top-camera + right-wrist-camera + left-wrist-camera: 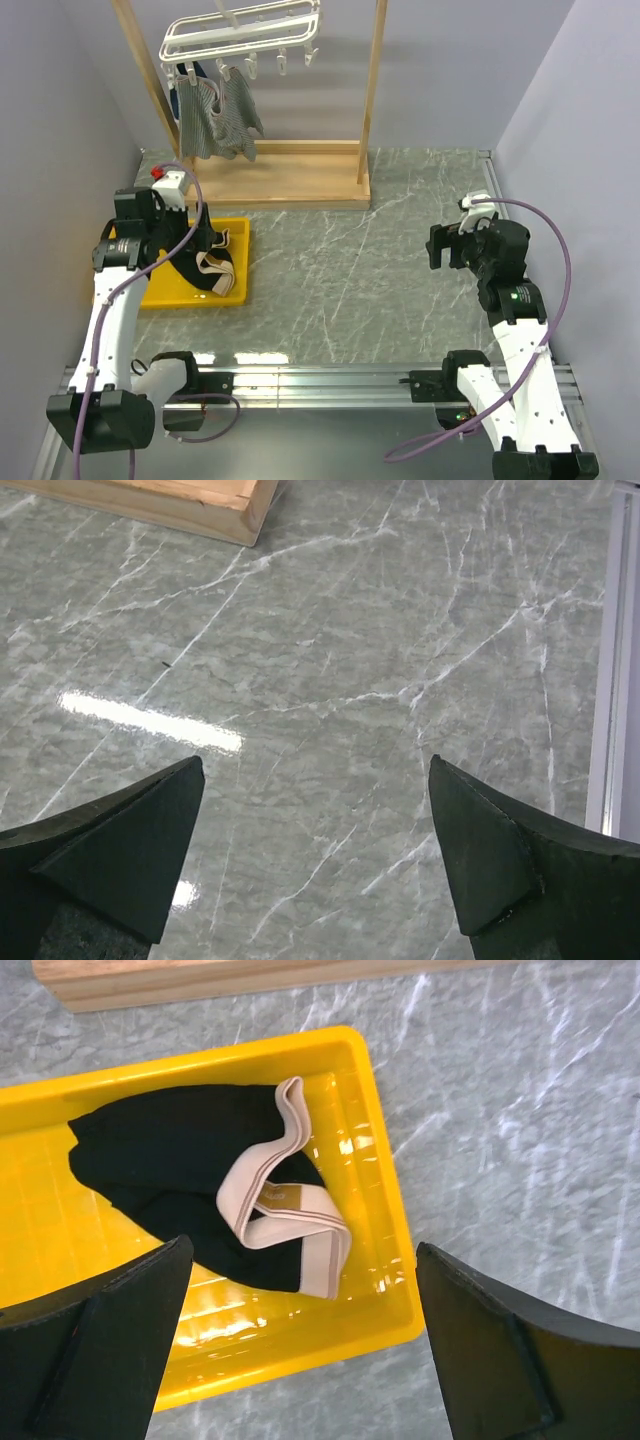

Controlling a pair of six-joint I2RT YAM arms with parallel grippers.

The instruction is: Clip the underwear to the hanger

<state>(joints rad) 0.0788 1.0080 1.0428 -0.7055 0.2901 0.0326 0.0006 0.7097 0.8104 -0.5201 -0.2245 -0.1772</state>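
Observation:
I will next turn my left gripper while lowering it into the tray onto the raised fold of beige waistband (208,258), since that fold sticks up from the black cloth.
The underwear (190,1175), black with a beige waistband (285,1210), lies crumpled in the yellow tray (385,1280); it also shows in the top view (205,268). My left gripper (300,1260) hovers open above the tray's near right corner, empty. In the top view it sits over the tray (205,243). The white hanger (245,35) hangs from the wooden stand at the back, with small clips (283,62) below. My right gripper (315,770) is open and empty over bare table at the right (447,243).
A grey striped garment (220,120) hangs clipped at the hanger's left end. The wooden frame stand (285,180) stands at the back, its base corner also in the right wrist view (215,505). A metal rail (615,680) edges the table's right side.

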